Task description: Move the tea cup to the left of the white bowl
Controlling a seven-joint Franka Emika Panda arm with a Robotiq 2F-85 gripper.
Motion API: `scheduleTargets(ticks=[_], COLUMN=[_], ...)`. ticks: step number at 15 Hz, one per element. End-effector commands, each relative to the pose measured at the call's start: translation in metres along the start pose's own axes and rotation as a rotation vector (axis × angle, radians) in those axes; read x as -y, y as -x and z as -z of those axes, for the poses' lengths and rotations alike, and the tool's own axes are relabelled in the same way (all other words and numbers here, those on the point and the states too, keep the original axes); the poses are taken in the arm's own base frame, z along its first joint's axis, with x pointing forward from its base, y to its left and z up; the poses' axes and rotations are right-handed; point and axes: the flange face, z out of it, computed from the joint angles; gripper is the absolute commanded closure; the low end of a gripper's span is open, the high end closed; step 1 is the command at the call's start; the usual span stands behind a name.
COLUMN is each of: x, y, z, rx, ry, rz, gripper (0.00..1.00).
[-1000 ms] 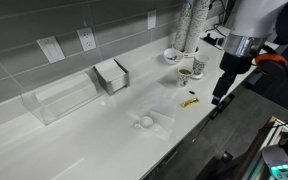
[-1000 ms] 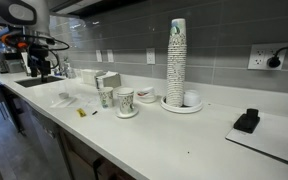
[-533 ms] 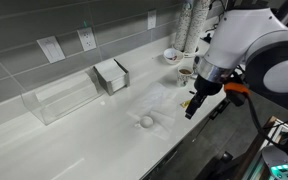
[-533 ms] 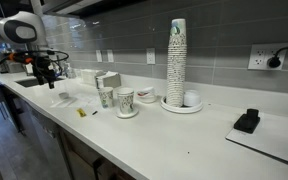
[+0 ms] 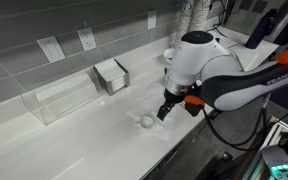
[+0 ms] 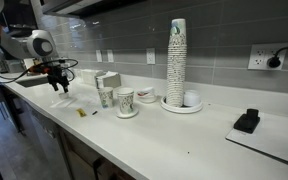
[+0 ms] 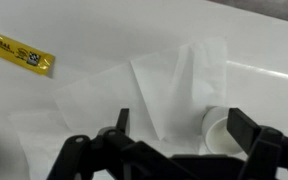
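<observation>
The tea cup's napkin-side rim (image 5: 148, 120) (image 7: 206, 124) is below my gripper and to its right in the wrist view, so the gripper goes down that way next, fingers astride the rim.
The tea cup (image 5: 146, 122) is a tiny white cup standing on the white counter at the edge of a crumpled white napkin (image 7: 169, 90). In the wrist view the cup (image 7: 219, 135) lies low at the right, partly hidden behind the right finger. My gripper (image 5: 165, 110) is still well above the counter, nearing the cup, open and empty, and it also shows in the wrist view (image 7: 184, 130) and over the far end of the counter (image 6: 59, 85). A white bowl (image 6: 145, 95) sits behind two paper cups.
A yellow packet (image 7: 19, 55) lies on the counter. Two paper cups (image 6: 124, 100) stand near a tall cup stack (image 6: 176, 60). A napkin holder (image 5: 111, 75) and a clear box (image 5: 59, 98) stand by the wall. A black object (image 6: 247, 121) lies at the near end.
The arm has swung in from the counter's front edge and come over the napkin, so the open gripper is now nearing the tea cup. The cup has not moved.
</observation>
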Motion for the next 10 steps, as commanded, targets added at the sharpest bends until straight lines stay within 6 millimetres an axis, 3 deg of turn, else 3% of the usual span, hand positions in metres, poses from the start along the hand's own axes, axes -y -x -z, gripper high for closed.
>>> scheduleTargets(ticks=[1,5,10], x=[0.024,0.041,0.044], y=[-0.036,-0.052,-0.069], z=[-0.017,-0.026,-0.037], rx=[0.042,0.073,0.057], ry=[0.006,-0.019,-0.004], rz=[0.019,0.046,0.050], gripper=[0.00,0.00,0.04])
